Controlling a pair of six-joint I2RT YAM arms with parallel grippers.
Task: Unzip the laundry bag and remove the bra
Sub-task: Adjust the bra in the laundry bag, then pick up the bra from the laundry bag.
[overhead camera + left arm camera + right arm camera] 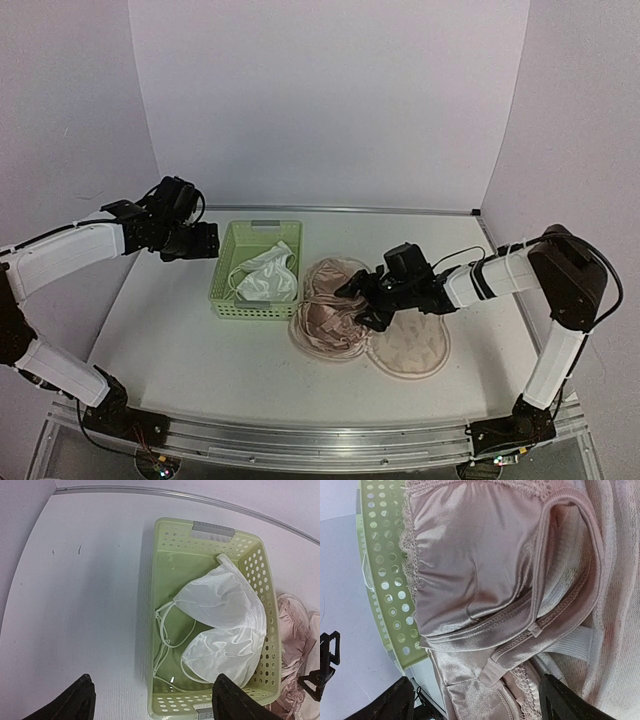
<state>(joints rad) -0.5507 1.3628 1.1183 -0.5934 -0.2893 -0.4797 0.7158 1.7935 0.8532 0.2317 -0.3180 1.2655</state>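
I should lower my open right gripper onto the pink bra's raised fold [342,302] [517,628] next and close it, because the pink bra's band stands up in a fold next to the looped strap.
The laundry bag [412,347] lies open and flat on the table right of the basket; its beige lining also shows in the right wrist view [620,605]. A pink satin bra [328,312] with lace trim lies on the bag's left half, against the basket. My right gripper [362,303] hovers over this bra [480,570], open, its fingers [392,702] wide apart and holding nothing. My left gripper [195,243] is open and empty, raised left of the basket; in its own view it [152,705] looks down on the basket's near end.
A light green slotted basket [222,272] stands left of the bag and holds a white bra [265,275], which also shows in the left wrist view [225,615]. The basket's rim [149,630] and wall [385,580] show in both wrist views. White walls enclose the table.
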